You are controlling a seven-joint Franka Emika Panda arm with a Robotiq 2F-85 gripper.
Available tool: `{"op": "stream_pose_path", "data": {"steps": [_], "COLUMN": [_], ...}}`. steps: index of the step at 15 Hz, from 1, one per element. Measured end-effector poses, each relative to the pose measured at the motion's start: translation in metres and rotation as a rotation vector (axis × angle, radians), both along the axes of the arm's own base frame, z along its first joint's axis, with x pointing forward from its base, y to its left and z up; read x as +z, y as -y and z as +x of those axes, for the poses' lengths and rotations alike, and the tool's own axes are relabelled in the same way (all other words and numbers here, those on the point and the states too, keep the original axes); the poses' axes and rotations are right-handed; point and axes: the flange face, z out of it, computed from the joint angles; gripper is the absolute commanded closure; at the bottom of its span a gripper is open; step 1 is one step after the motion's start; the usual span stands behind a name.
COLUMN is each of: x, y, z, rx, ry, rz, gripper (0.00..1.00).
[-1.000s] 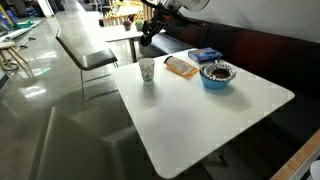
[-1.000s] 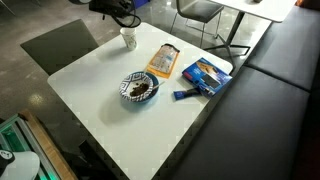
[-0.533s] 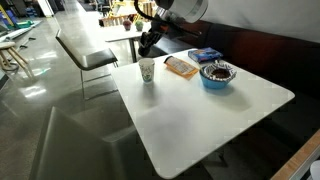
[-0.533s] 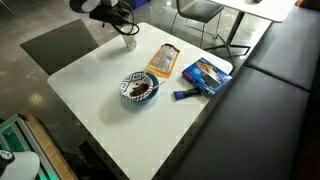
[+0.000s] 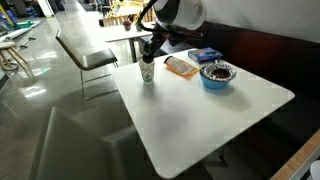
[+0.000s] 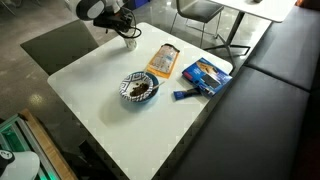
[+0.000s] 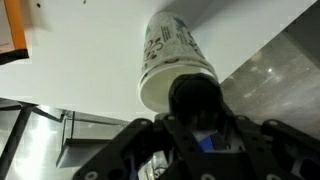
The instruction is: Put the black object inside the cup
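The gripper moves down a little next, brings the black object further over the cup's opening (image 5: pixel 147 61) (image 7: pixel 170 87) and lets it go.
The white paper cup (image 5: pixel 147 74) with a greenish mark stands near a corner of the white table (image 5: pixel 200 125); it also shows in an exterior view (image 6: pixel 129 41) and in the wrist view (image 7: pixel 170 55). My gripper (image 5: pixel 151 55) hangs just above the cup's mouth, as also seen in an exterior view (image 6: pixel 124 24). In the wrist view my gripper (image 7: pixel 196 115) is shut on the black object (image 7: pixel 195 98), a dark lump right at the cup's rim. The black object can be made out in one exterior view, as a dark lump at the cup's mouth.
A blue bowl (image 5: pixel 217 76) with dark contents, a flat tan packet (image 5: pixel 181 67) and a blue packet (image 5: pixel 205 54) lie on the table beyond the cup. A chair (image 5: pixel 85 52) stands off the cup's corner. A dark bench (image 6: pixel 270 90) runs along one side.
My gripper has come almost straight down toward the cup, from higher above it to right over its mouth, still holding the black object.
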Motion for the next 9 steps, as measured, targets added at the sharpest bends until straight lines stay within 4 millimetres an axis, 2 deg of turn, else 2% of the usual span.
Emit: {"op": "stream_pose_path", "data": {"steps": [9], "x": [-0.010], "y": [-0.011], "z": [0.002], "rx": [-0.096], "ry": [0.014], "rz": [-0.016], "gripper": [0.87]}}
